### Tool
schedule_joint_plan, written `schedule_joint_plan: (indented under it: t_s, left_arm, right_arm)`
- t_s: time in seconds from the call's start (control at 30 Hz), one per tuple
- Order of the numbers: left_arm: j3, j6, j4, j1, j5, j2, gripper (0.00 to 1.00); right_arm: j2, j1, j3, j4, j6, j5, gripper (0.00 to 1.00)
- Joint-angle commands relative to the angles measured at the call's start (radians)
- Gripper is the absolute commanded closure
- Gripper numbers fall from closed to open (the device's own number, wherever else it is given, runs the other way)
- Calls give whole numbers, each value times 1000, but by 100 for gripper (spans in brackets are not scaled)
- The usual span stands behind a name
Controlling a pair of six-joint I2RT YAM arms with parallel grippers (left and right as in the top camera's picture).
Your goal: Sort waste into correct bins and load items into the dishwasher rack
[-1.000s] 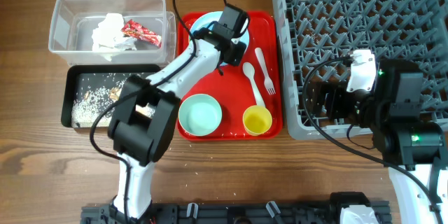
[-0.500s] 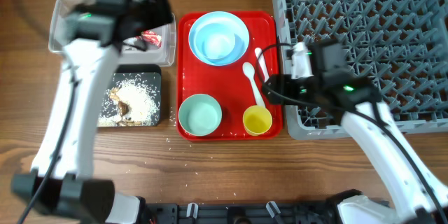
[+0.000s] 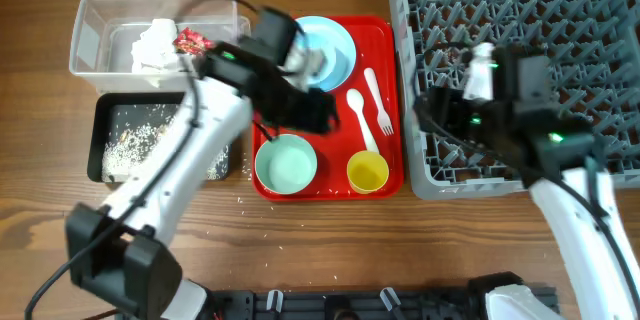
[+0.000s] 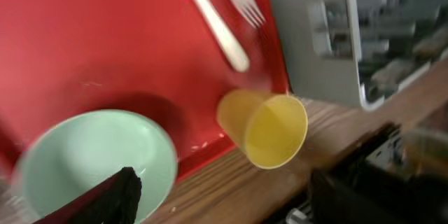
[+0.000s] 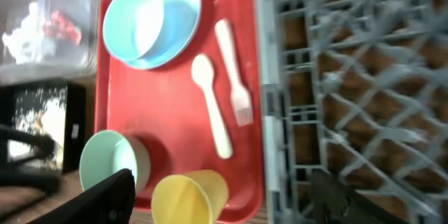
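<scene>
The left gripper goes back down to the yellow cup (image 3: pixel 367 172) at the tray's near corner next. Its open fingers hover above and beyond the cup's rim.
My left gripper (image 3: pixel 305 110) hovers open over the red tray, just above the pale bowl (image 3: pixel 286 164) and yellow cup (image 3: pixel 367 172); its fingers (image 4: pixel 105 196) hold nothing. My right gripper (image 3: pixel 440 120) stands open and empty at the grey dishwasher rack's (image 3: pixel 520 20) left edge, looking down on the cup (image 5: pixel 189 196), spoon (image 5: pixel 210 105) and fork (image 5: pixel 234 77). A blue bowl on the plate (image 3: pixel 335 45) sits at the tray's far end. The napkin (image 3: pixel 152 45) and red wrapper (image 3: pixel 190 42) lie in the clear tub (image 3: pixel 90 30). Rice (image 3: pixel 125 145) lies in the black tray (image 3: pixel 100 110).
The red serving tray (image 3: pixel 330 188) lies between the bins and the rack. A few rice grains dot the wooden table (image 3: pixel 240 200) in front of the black tray. The left arm's links cross over the black tray's right end.
The left arm has swung from above the clear tub to the middle of the red tray. The right gripper has drawn back from the tray's edge toward the rack.
</scene>
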Motion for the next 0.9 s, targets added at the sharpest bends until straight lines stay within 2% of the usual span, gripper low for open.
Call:
schedule_joint_plan:
  t_s: [0.0, 0.07, 0.17, 0.3, 0.33, 0.4, 0.43, 0.5, 0.57, 0.6, 0.67, 0.73, 0.83, 0.87]
  left_arm:
    - [-50, 33, 21, -152, -48, 69, 22]
    - [-50, 22, 14, -205, -147, 127, 22]
    - [-50, 21, 29, -238, -184, 242, 24]
    - [-50, 2, 55, -233, -184, 303, 38]
    - [-50, -1, 64, -233, -184, 303, 45]
    - [-45, -32, 71, -233, -182, 302, 89]
    - [-28, -35, 54, -228, -167, 298, 96]
    - [45, -34, -8, -205, -139, 282, 96]
    - [172, -19, -92, -137, -58, 224, 96]
    - [209, -2, -99, -84, 35, 187, 96]
    - [220, 7, -82, 10, 240, 138, 96]
    - [220, 21, -76, 158, 541, 115, 96]
    - [220, 117, -68, 297, 932, 116, 96]
    - [220, 124, -68, 303, 954, 117, 96]
  right_arm:
    - [-35, -58, 12, -42, -39, 23, 18]
    - [-34, -58, 11, -55, -47, 22, 18]
    - [-34, -59, 11, -77, -64, 19, 17]
    - [-34, -58, 11, -82, -64, 19, 17]
    - [-34, -59, 11, -80, -64, 19, 18]
    - [-34, -59, 11, -78, -63, 19, 17]
    - [-34, -59, 11, -78, -62, 19, 17]
    - [-32, -58, 9, -72, -61, -20, 17]
    - [-3, -58, 7, -49, -63, -153, 17]
    - [21, -58, 7, -30, -65, -238, 17]
    - [66, -58, 7, 16, -112, -409, 17]
    - [130, -58, 7, 110, -186, -664, 16]
    - [231, -43, 7, 330, -246, -1052, 7]
    - [249, -33, 7, 405, -240, -1122, 5]
